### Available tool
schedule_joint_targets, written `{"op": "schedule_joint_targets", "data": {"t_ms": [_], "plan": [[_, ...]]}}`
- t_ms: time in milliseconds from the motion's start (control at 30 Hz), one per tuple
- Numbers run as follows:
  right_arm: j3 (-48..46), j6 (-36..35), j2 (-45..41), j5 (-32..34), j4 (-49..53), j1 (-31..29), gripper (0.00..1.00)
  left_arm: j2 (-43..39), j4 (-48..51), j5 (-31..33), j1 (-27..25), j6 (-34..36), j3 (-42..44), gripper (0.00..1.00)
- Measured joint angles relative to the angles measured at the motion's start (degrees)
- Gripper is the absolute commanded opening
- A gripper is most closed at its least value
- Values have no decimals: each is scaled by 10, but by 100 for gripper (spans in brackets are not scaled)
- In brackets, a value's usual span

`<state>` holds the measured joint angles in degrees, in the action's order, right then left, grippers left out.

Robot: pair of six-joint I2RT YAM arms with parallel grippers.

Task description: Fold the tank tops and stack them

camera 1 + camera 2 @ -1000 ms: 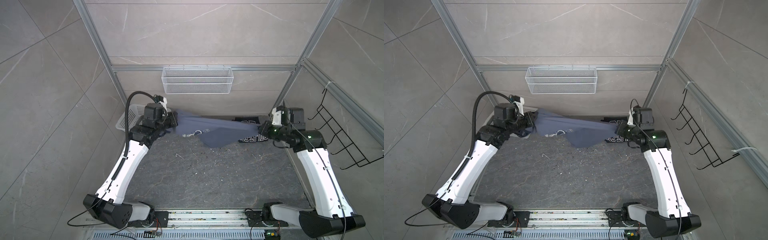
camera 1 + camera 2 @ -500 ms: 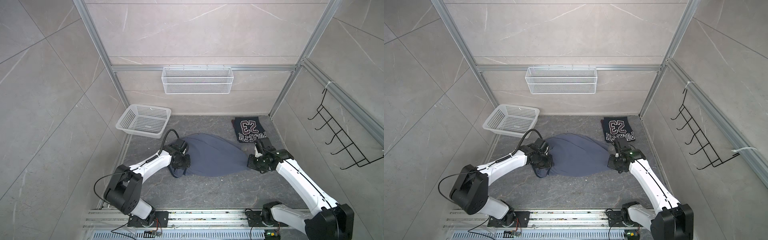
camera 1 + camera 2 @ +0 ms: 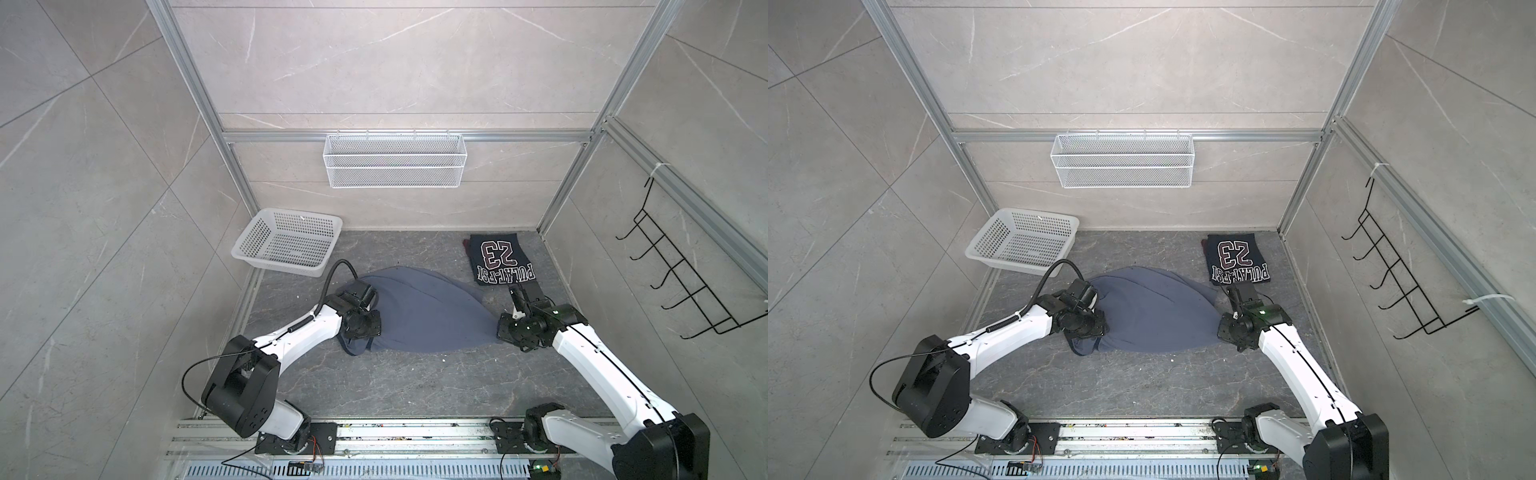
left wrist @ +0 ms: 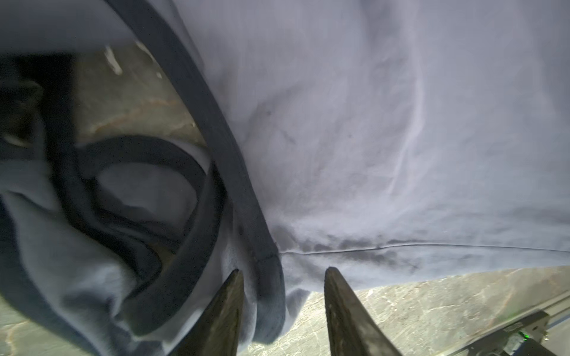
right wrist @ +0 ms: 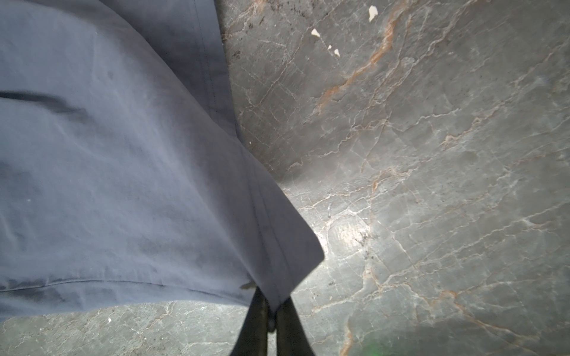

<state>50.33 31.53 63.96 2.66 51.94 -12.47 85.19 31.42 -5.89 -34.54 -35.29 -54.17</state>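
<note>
Next, my right gripper lifts the hem corner, carries it slightly outward and releases it above the floor, as the tank top [image 3: 479,302] [image 5: 215,77] still lies unfolded.
The slate blue-grey tank top [image 3: 428,316] [image 3: 1154,311] lies spread on the stone floor in both top views. My left gripper [image 4: 283,271] [image 3: 362,329] stands open at its strap end, with dark armhole trim [image 4: 234,191] lying loose between the fingers. At the opposite end, my right gripper [image 5: 273,303] [image 3: 503,331] is shut on a corner of the hem [image 5: 287,252]. The navy tank top [image 3: 500,259] [image 3: 1237,259], with white lettering, rests folded at the back right, apart from both grippers.
A white perforated basket [image 3: 286,247] stands at the back left, just behind the left arm. A wire shelf [image 3: 395,160] hangs on the back wall and a black hook rack [image 3: 673,274] on the right wall. The arms' base rail [image 3: 374,434] runs along the front.
Both arms brought the blue-grey top down from a stretched hold in the air at the back to the floor. The left gripper has opened and let go; the right still pinches the hem.
</note>
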Motion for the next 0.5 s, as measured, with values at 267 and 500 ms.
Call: {"op": "schedule_joint_targets", "data": {"t_ms": [267, 500], "plan": [[0, 2, 0, 5, -4, 0, 8, 14, 9, 6, -9, -8, -4, 31], [0, 2, 0, 9, -4, 0, 8, 14, 8, 14, -12, -8, -12, 27]]}}
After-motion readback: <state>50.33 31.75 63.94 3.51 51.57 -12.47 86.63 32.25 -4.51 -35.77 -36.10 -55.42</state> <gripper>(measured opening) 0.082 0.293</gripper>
